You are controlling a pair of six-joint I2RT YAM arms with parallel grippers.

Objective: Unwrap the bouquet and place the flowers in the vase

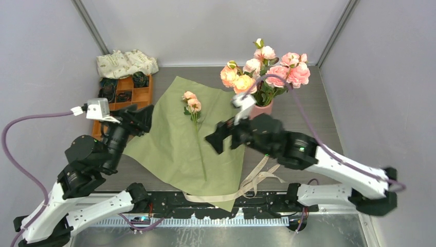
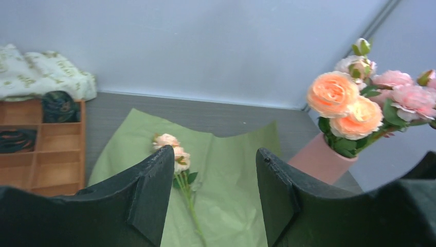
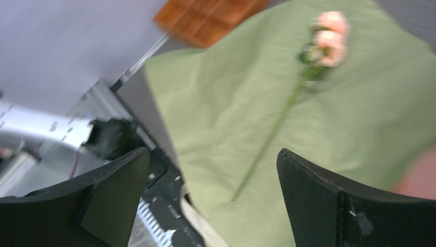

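The right gripper moves down and toward the left in the top view next and closes on the stem below its blooms. One stem still lies on the paper sheet [image 1: 175, 139].
The bouquet's wrap lies unfolded as a flat olive-green paper sheet [image 1: 175, 139] in the middle of the table. One stem of the flowers [image 1: 193, 105] with small peach blooms lies on it, alone. The salmon-pink vase [image 1: 263, 109] stands at the back right, upright, and holds several pink and peach flowers [image 1: 267, 69]. My left gripper [image 1: 144, 119] hovers at the sheet's left edge, open and empty; in its wrist view [image 2: 214, 152] the lone stem [image 2: 181, 159] shows just beyond the left fingertip. My right gripper [image 1: 218, 138] hangs over the sheet's right side, open and empty [image 3: 213, 154].
A loose beige ribbon [image 1: 252, 182] trails off the sheet's near right corner toward the arm bases. An orange compartment tray [image 1: 128, 92] sits at the back left with a cream printed cloth bundle [image 1: 126, 63] behind it. Grey walls close in the back and sides.
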